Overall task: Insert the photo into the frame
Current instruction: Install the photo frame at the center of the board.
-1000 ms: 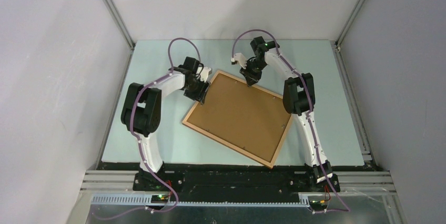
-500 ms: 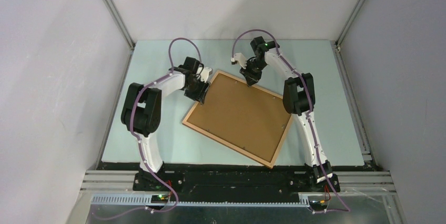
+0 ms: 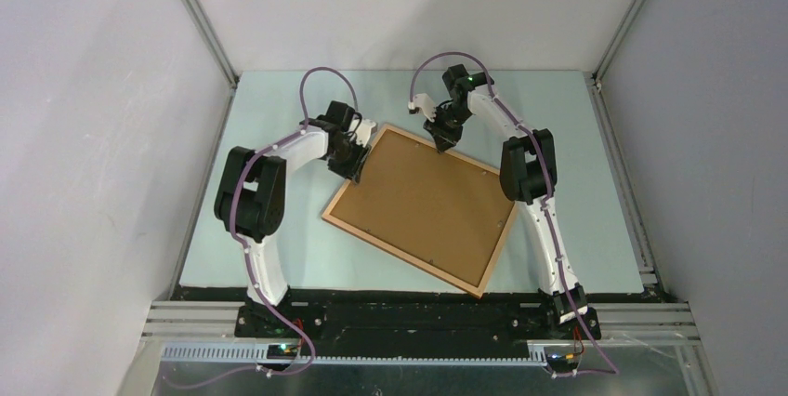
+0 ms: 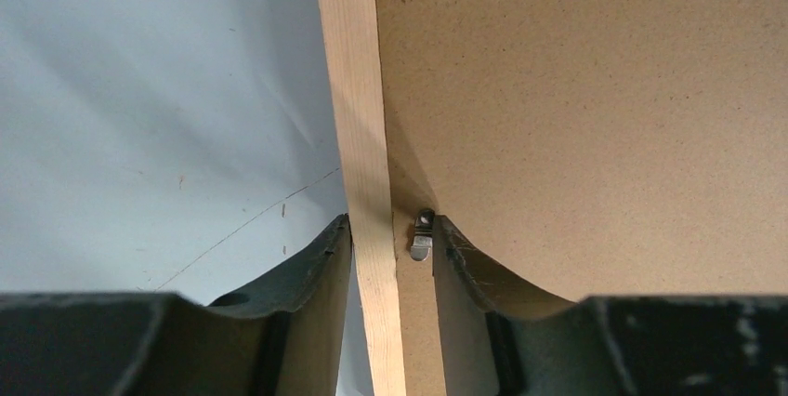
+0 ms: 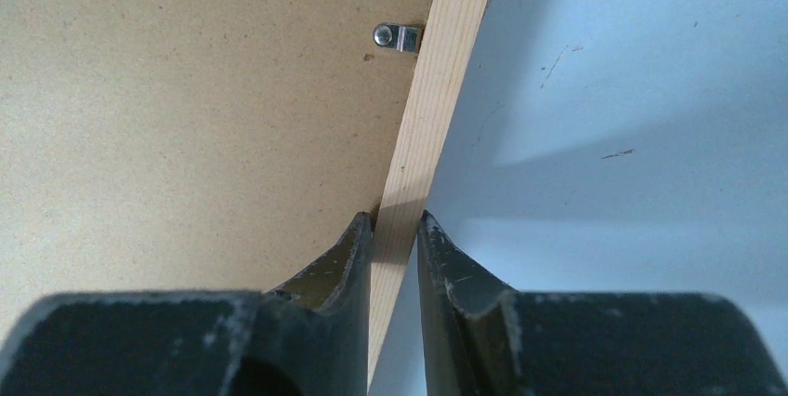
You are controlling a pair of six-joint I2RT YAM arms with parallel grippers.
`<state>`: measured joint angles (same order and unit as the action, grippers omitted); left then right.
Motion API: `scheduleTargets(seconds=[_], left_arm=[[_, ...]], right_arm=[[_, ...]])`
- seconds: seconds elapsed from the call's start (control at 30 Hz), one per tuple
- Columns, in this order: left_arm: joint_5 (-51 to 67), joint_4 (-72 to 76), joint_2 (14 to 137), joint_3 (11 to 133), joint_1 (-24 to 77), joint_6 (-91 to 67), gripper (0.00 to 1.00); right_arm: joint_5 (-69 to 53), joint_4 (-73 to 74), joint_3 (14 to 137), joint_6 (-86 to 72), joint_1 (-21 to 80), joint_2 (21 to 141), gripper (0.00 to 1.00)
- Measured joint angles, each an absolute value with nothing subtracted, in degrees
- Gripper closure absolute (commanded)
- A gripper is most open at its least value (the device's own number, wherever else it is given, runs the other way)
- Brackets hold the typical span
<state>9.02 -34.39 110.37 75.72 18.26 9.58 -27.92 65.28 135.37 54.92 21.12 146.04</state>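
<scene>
The robot's right gripper needs to drag the frame's far bar to the left in the top view next and then open, because the frame lies crooked on the tabletop.
The frame lies back-up and skewed on the table, with a brown backing board filling it. The photo is hidden. My left gripper is at the frame's upper left rail. In the left wrist view it stands open astride the rail and a small metal clip, with one fingertip at the rail's outer edge and the other against the clip. My right gripper is at the far rail. In the right wrist view it is shut on the rail, below another clip.
The pale blue table surrounds the frame. Grey walls with metal corner posts enclose the back and sides. Both arm bases sit at the near edge.
My left gripper's jaws have drawn closer together around the rail and clip, and its wrist has shifted slightly. The frame and the right arm have not moved.
</scene>
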Motion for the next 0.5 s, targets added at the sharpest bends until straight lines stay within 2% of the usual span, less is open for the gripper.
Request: scheduleTargets(seconds=[0.5], left_arm=[[8.34, -34.68, 110.21, 75.72, 18.26, 11.09, 0.67]], right_arm=[[-27.92, 65.25, 135.33, 54.92, 21.15, 146.04, 1.0]])
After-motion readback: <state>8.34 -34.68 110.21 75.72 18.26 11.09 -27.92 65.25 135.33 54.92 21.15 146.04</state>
